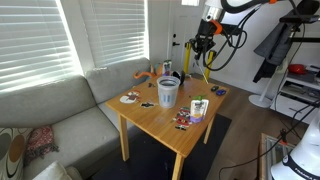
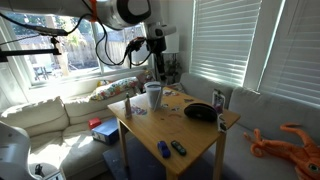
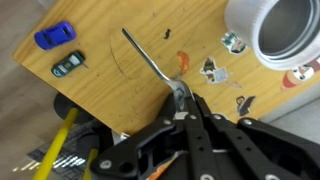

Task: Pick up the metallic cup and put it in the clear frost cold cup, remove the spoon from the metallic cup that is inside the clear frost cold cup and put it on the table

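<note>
My gripper is well above the bare wood between the toy cars and frosted cup (image 1: 168,93), so it should move down to that spot next and release the spoon.
My gripper (image 3: 178,95) is shut on one end of a thin metal spoon (image 3: 150,62), whose other end points away over the light-wood table (image 3: 110,90). In both exterior views the gripper (image 1: 203,45) (image 2: 156,52) hangs well above the table. The tall frosted whitish cup (image 1: 168,93) (image 2: 154,96) stands upright on the table. In the wrist view its rim (image 3: 240,40) shows at the top right with a grey metallic cup (image 3: 290,30) nested inside it.
A blue toy car (image 3: 55,35) and a green one (image 3: 68,65) lie near a table corner. A black rounded case (image 2: 200,111), a small white printed container (image 1: 199,108) and small trinkets also sit on the table. A couch (image 1: 60,110) flanks it.
</note>
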